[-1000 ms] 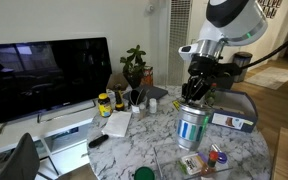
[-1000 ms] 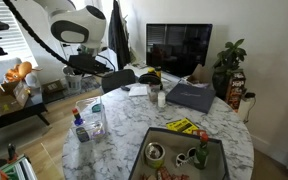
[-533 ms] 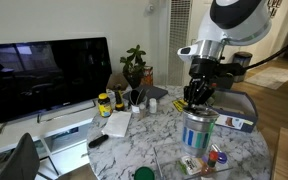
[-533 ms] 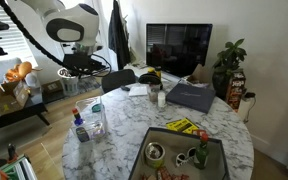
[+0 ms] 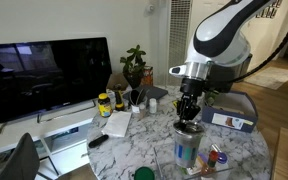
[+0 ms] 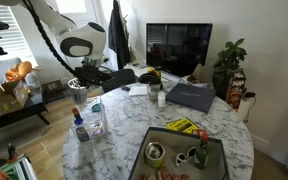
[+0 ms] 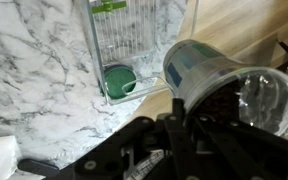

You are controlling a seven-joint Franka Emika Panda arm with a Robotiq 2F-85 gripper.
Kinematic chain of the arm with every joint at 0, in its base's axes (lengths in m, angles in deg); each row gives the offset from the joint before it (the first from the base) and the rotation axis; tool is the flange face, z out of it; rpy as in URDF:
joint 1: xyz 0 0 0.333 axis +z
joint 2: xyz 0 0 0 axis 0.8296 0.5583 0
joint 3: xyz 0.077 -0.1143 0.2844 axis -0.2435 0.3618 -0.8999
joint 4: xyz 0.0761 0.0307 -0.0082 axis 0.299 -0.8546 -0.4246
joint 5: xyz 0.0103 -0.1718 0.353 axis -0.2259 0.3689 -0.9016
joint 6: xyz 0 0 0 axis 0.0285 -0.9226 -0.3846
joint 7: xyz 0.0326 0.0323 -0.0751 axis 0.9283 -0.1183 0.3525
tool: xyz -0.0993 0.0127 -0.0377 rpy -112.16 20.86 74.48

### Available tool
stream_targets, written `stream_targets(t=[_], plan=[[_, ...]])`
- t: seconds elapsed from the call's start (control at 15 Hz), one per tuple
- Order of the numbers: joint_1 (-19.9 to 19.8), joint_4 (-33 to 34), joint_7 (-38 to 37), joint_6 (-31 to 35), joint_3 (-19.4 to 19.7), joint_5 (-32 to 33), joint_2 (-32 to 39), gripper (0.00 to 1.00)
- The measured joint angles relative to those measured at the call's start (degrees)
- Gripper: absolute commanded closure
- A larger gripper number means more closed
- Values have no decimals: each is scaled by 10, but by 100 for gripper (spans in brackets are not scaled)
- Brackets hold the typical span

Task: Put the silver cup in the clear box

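My gripper will move over the clear box's end by the green lid, then lower and release the cup's rim, since the cup hangs high beside the box.
The silver cup point(image 5: 187, 141) hangs from my gripper point(image 5: 188, 112), which is shut on its rim. It hovers over the marble table right by the clear box point(image 5: 210, 166), which holds small green and red items. In an exterior view the gripper point(image 6: 80, 86) holds the cup point(image 6: 79, 95) just above the clear box point(image 6: 96, 124), where a blue-capped bottle point(image 6: 81, 131) stands. In the wrist view the cup point(image 7: 216, 80) fills the right side and shows a teal-and-white label. The box point(image 7: 174, 40) lies beyond it, with a green round lid point(image 7: 117, 80) inside.
A grey-blue tray with a white label point(image 5: 232, 117) sits behind the cup. A yellow-lidded jar point(image 5: 104, 103), a plant point(image 5: 135, 68) and a TV point(image 5: 44, 72) stand at the back. A dark tray point(image 6: 216, 148) with a bowl and a yellow packet point(image 6: 181, 126) lie near the front.
My gripper has come down with the cup and shifted slightly sideways toward the clear box. The arm now leans further over the table.
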Motion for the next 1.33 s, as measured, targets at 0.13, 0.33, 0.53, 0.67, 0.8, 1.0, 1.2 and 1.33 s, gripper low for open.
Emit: stream_targets(t=[0.13, 0.33, 0.53, 0.67, 0.8, 1.0, 1.2, 1.33], plan=[[3, 15, 0, 22, 2, 5, 35, 99], [6, 38, 0, 49, 2, 13, 77, 99], [7, 56, -4, 73, 2, 34, 110, 99], [7, 64, -14, 85, 2, 54, 128, 99], [7, 72, -26, 94, 2, 73, 144, 99], [7, 81, -36, 104, -3, 90, 161, 99], [8, 89, -50, 117, -10, 111, 173, 99], [8, 91, -63, 130, -13, 134, 179, 99]])
